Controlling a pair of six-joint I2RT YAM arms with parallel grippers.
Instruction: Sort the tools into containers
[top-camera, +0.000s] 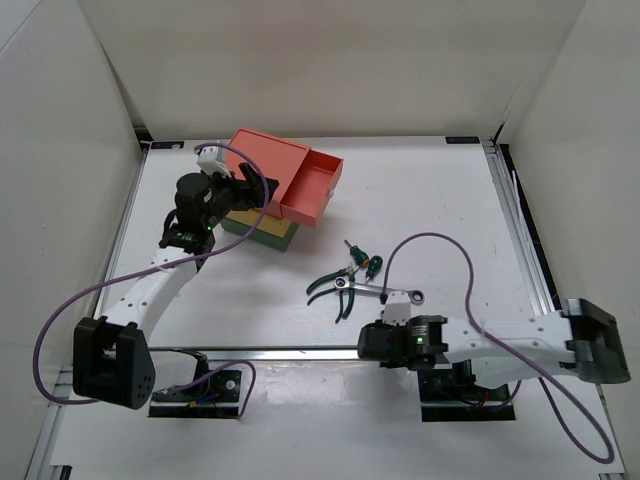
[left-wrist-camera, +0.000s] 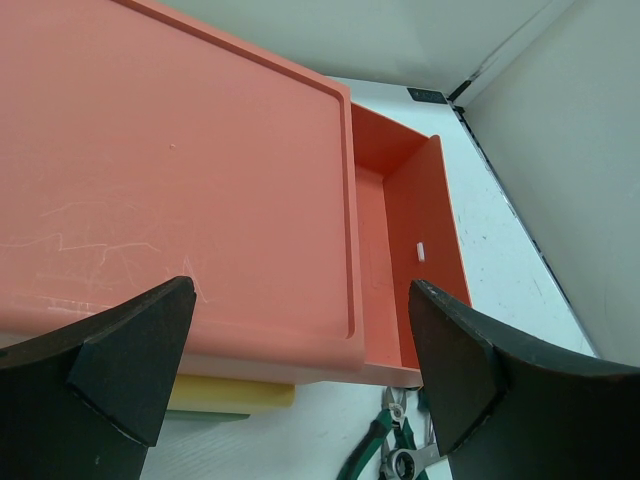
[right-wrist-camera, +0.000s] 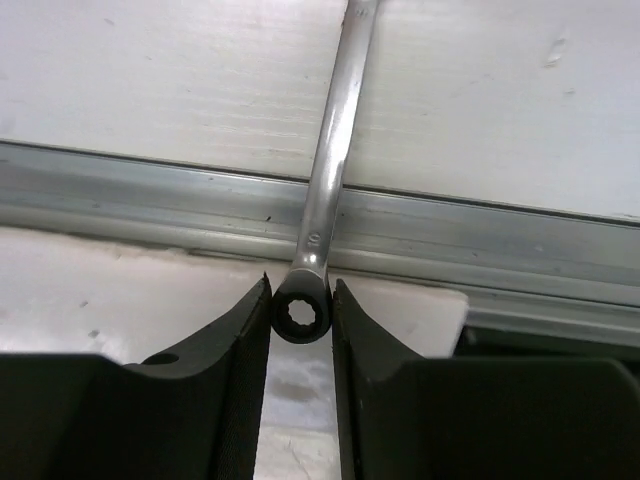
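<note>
The right gripper rises next, swings outward over the bottom of the salmon drawer and lowers to release the wrench, since the drawer stands open and empty.
The salmon-red box (top-camera: 262, 165) tops the stack, its drawer (top-camera: 312, 190) pulled out to the right and looking empty; the yellow box (top-camera: 272, 233) and the dark green box (top-camera: 233, 224) lie under it. My left gripper (top-camera: 255, 190) is open and empty just above the salmon lid (left-wrist-camera: 180, 180). My right gripper (right-wrist-camera: 301, 300) is shut on the ring end of a silver wrench (right-wrist-camera: 330, 170) over the front rail. A second wrench (top-camera: 388, 293), two green-handled pliers (top-camera: 328, 284) and two screwdrivers (top-camera: 366, 263) lie in a heap mid-table.
A metal rail (top-camera: 280, 351) runs along the table's near edge, also in the right wrist view (right-wrist-camera: 120, 190). White walls enclose the table at the back and sides. Purple cables loop from both arms. The pliers (left-wrist-camera: 372, 440) show below the salmon drawer.
</note>
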